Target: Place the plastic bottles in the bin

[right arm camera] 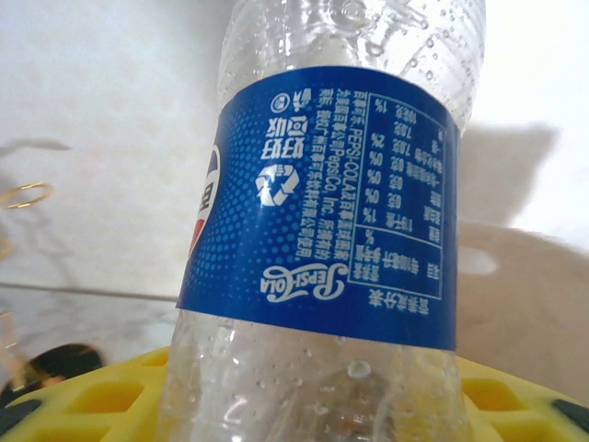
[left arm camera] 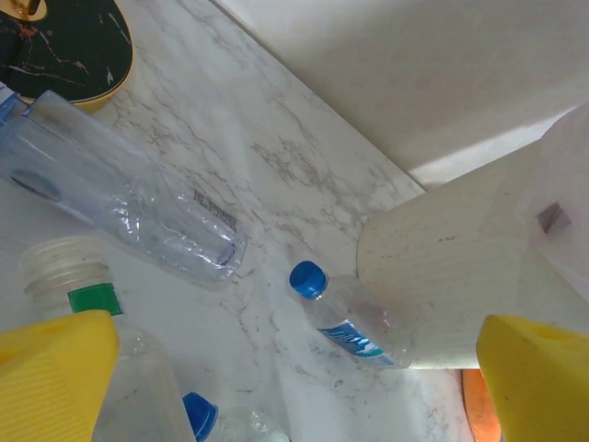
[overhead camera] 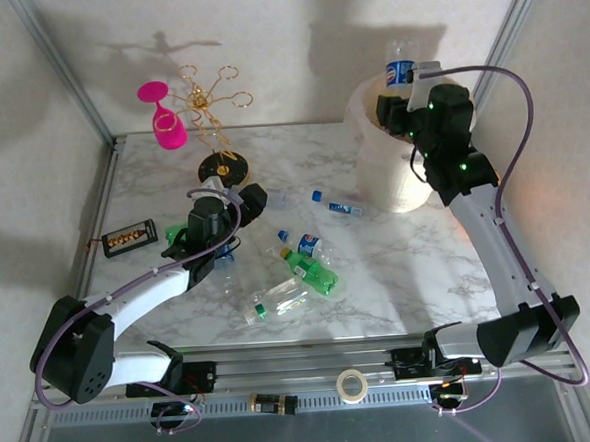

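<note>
My right gripper lowers the clear bottle toward the cream-white bin (overhead camera: 392, 165) next, since the bottle stands above the bin's rim, and then releases it there.
My right gripper (overhead camera: 415, 95) is shut on a clear bottle with a blue Pepsi label (overhead camera: 399, 69) (right arm camera: 331, 212), held upside down over the cream-white bin (overhead camera: 392, 165). In the right wrist view its yellow fingers (right arm camera: 83, 405) clamp the bottle's lower part. My left gripper (overhead camera: 246, 202) (left arm camera: 294, 387) hangs open and empty over the table. Ahead of it lie a clear uncapped bottle (left arm camera: 129, 198) and a blue-capped bottle (left arm camera: 345, 322) beside the bin (left arm camera: 460, 267). More bottles lie mid-table: a blue-capped one (overhead camera: 336, 206), a blue-labelled one (overhead camera: 305, 245), a green one (overhead camera: 313, 270) and a clear one (overhead camera: 280, 300).
A pink plastic wine glass (overhead camera: 163, 114) hangs on a gold wire rack (overhead camera: 213, 101) with a black base (overhead camera: 224, 167) at the back left. A small black box with gold studs (overhead camera: 129, 236) lies at the left edge. A tape roll (overhead camera: 352, 385) rests on the front rail.
</note>
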{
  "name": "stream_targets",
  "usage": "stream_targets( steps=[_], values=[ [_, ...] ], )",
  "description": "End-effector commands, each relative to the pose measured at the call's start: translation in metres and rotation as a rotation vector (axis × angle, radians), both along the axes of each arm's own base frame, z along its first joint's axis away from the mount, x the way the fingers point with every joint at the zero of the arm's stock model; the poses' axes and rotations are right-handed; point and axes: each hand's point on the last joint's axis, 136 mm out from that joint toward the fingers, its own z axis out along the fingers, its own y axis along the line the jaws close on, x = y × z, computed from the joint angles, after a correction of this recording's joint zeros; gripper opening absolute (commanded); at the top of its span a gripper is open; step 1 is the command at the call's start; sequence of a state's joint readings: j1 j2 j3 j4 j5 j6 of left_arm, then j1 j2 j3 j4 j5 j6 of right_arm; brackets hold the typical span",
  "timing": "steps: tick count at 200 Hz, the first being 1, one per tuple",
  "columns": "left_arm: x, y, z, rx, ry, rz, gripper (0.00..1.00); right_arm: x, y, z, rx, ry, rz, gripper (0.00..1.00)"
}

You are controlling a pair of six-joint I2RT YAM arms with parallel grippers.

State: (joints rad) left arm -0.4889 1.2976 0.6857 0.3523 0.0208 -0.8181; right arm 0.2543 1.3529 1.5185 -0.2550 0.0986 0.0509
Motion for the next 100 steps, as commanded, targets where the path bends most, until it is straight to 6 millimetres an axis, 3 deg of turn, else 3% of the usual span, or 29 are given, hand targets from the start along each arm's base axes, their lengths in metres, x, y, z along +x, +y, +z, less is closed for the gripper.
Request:
stream_targets(
  steps=[1, 30, 100],
  values=[
    [-0.003, 0.004, 0.003, 0.028, -0.010, -0.012, 1.00, 0.015, -0.025, -0.004, -0.047, 0.025, -0.111, 0.43],
    [-0.009, 0.011, -0.003, 0.054, 0.007, 0.004, 1.00, 0.031, -0.040, -0.017, -0.051, 0.065, -0.161, 0.43],
    [-0.012, 0.013, -0.006, 0.051, 0.012, 0.011, 1.00, 0.056, -0.044, -0.058, -0.038, 0.178, -0.149, 0.50]
  ],
)
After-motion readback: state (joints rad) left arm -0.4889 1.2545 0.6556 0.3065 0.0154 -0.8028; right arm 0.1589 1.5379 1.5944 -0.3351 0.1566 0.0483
